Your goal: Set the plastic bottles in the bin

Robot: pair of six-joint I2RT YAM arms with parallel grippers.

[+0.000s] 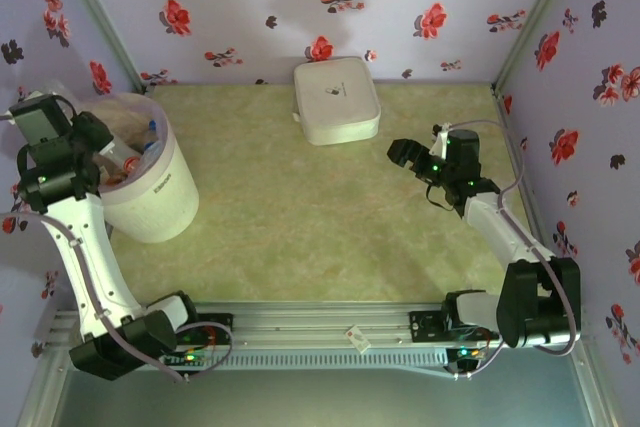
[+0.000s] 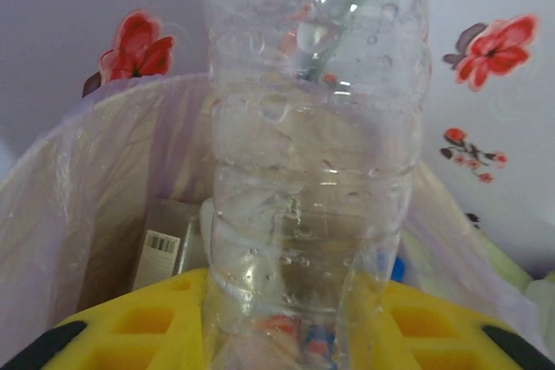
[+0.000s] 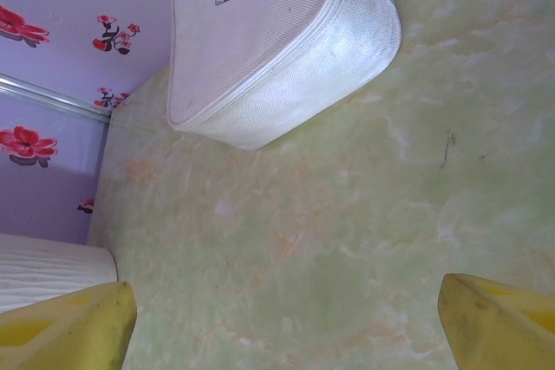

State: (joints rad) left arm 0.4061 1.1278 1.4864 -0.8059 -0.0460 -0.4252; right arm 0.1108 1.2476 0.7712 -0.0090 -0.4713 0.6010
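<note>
My left gripper should lower the clear bottle into the bin's opening (image 1: 125, 142) (image 2: 182, 205) before it lets go, because the bottle is still above the bottles inside.
A clear, ribbed plastic bottle (image 2: 316, 153) stands upright between the yellow fingers (image 2: 130, 327) of my left gripper (image 2: 295, 322), which is shut on it. It hangs over the open mouth of the bin (image 1: 160, 192), a white bucket lined with a pale bag (image 2: 69, 188). Other rubbish (image 1: 140, 152) lies inside, a boxy clear pack with a barcode label (image 2: 161, 253) and, apart from it, something blue showing. In the top view my left gripper (image 1: 105, 155) sits at the bin's left rim. My right gripper (image 1: 402, 154) hovers open over bare table, nothing between its fingers (image 3: 74, 327).
A flat white square box (image 1: 336, 99) with rounded corners lies at the back centre, also the box (image 3: 277, 41) ahead of my right gripper. The bin's side (image 3: 43, 270) shows at that view's left edge. Flowered walls enclose the green table (image 1: 300, 217).
</note>
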